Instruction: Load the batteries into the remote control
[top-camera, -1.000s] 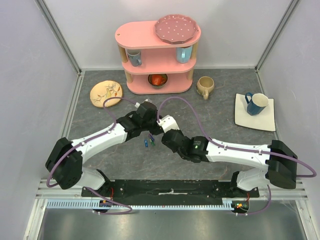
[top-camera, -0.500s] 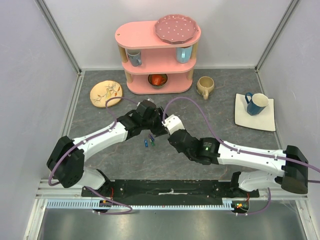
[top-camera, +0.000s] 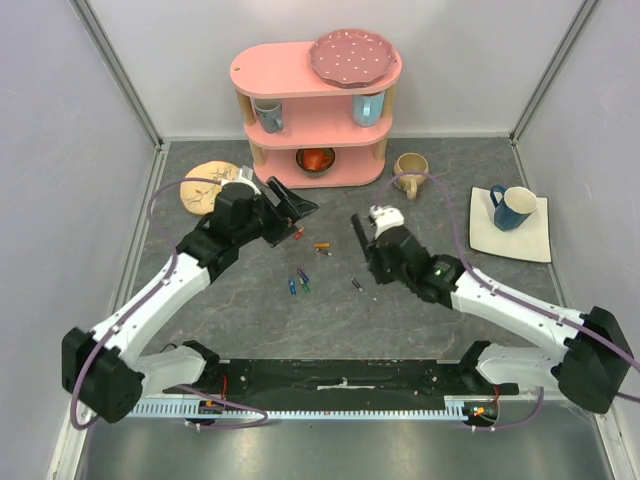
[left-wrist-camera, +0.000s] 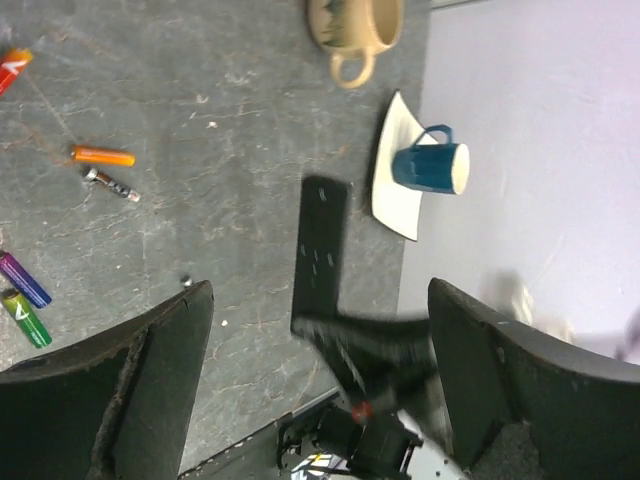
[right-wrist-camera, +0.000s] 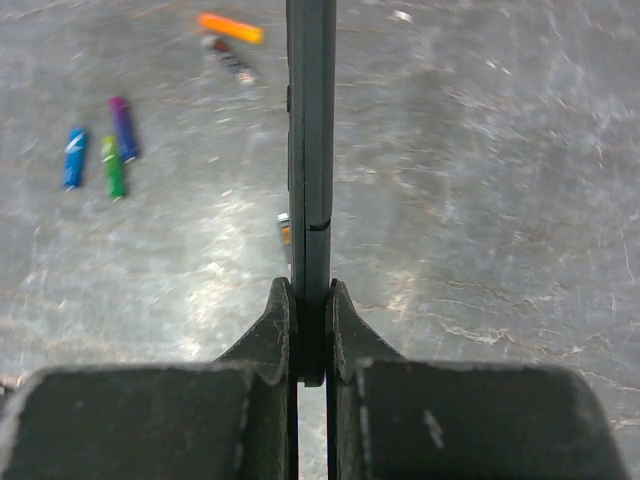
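My right gripper is above bare tabletop, clear of the loose batteries, so it needs to lower the remote control (top-camera: 357, 231) onto the open patch and let go of it there.
My right gripper (right-wrist-camera: 311, 292) is shut on the remote control (right-wrist-camera: 311, 120), a slim black bar that I see edge-on, sticking out ahead of the fingers above the table. From above, the remote control (top-camera: 357, 231) sits in the right gripper (top-camera: 363, 243) right of centre. My left gripper (top-camera: 295, 210) hangs open and empty to its left, apart from it. In the left wrist view the left gripper (left-wrist-camera: 320, 300) frames the remote control (left-wrist-camera: 322, 240) at a distance. Several batteries lie loose on the table: red (top-camera: 298, 234), orange (top-camera: 321, 245), purple (top-camera: 302, 272), blue (top-camera: 291, 287), green (top-camera: 306, 285).
A pink shelf (top-camera: 316, 110) with cups, a bowl and a plate stands at the back. A beige mug (top-camera: 409, 173) sits right of it, and a blue mug (top-camera: 514, 206) stands on a white square plate (top-camera: 535, 240). A patterned plate (top-camera: 205, 186) lies at the back left.
The left gripper opened, let go of the remote and drew back a little to the left. The right arm moved right, still gripping the remote. More batteries now show on the table.
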